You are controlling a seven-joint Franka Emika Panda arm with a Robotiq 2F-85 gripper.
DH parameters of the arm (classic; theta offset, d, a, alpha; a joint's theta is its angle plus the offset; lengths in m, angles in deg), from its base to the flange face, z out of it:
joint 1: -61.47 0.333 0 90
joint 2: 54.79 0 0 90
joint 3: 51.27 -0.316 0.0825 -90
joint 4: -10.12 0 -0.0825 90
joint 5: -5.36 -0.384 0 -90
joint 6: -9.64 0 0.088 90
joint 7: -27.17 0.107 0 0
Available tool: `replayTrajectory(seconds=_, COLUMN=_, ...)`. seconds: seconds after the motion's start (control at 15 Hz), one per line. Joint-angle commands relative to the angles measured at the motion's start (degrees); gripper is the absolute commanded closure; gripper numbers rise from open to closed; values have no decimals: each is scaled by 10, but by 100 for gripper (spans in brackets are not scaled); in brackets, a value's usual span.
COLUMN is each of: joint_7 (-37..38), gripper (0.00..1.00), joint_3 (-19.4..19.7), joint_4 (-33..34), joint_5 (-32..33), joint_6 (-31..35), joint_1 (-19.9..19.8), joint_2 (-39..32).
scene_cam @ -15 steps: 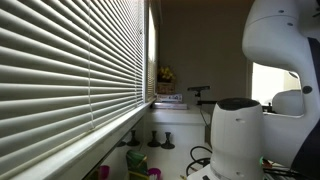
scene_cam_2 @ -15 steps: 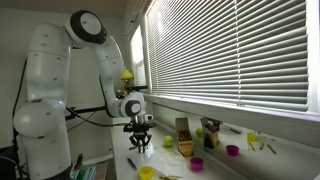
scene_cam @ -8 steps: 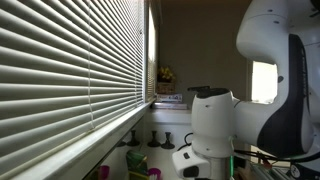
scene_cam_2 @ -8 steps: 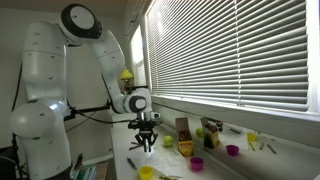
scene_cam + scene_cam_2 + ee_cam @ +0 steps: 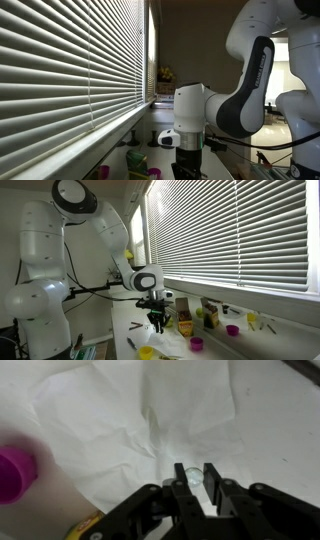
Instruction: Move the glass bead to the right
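The bead (image 5: 192,475) still hangs over the crumpled sheet, so my gripper next passes the sheet's edge to release it on bare counter (image 5: 16,427) beside the pink cup.
In the wrist view a small clear glass bead (image 5: 192,475) sits between the two black fingertips of my gripper (image 5: 194,476), which is shut on it just above a crumpled white sheet (image 5: 120,410). In an exterior view the gripper (image 5: 157,321) points down over the counter beside the window; the bead is too small to see there. In an exterior view the arm's wrist (image 5: 190,125) fills the middle, and the fingertips are cut off at the bottom edge.
A pink cup (image 5: 14,470) stands at the left of the white sheet. On the counter are purple cups (image 5: 197,343) (image 5: 232,330), a yellow cup (image 5: 146,352) and a brown box (image 5: 183,308). Closed window blinds (image 5: 240,230) run along the counter.
The arm has swung along the counter, to the right in one exterior view and into the middle of the other, with the gripper moving nearer the cups.
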Motion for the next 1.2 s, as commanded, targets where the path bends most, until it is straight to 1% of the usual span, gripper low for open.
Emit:
replayTrajectory(seconds=0.0, joint_7=45, gripper=94, joint_3=26, joint_4=-2, joint_5=7, joint_6=10, joint_1=-12, joint_2=14)
replayTrajectory(seconds=0.33, joint_7=123, gripper=94, joint_3=67, joint_4=9, joint_5=56, joint_6=4, joint_1=-21, joint_2=10)
replayTrajectory(seconds=0.53, joint_7=162, gripper=94, joint_3=87, joint_4=21, joint_5=72, joint_6=-1, joint_1=-27, joint_2=1)
replayTrajectory(seconds=0.67, joint_7=163, gripper=94, joint_3=94, joint_4=29, joint_5=63, joint_6=-1, joint_1=-34, joint_2=-5)
replayTrajectory(seconds=0.93, joint_7=173, gripper=94, joint_3=107, joint_4=49, joint_5=64, joint_6=-5, joint_1=-43, joint_2=-16)
replayTrajectory(seconds=1.13, joint_7=164, gripper=94, joint_3=110, joint_4=59, joint_5=50, joint_6=-4, joint_1=-50, joint_2=-24)
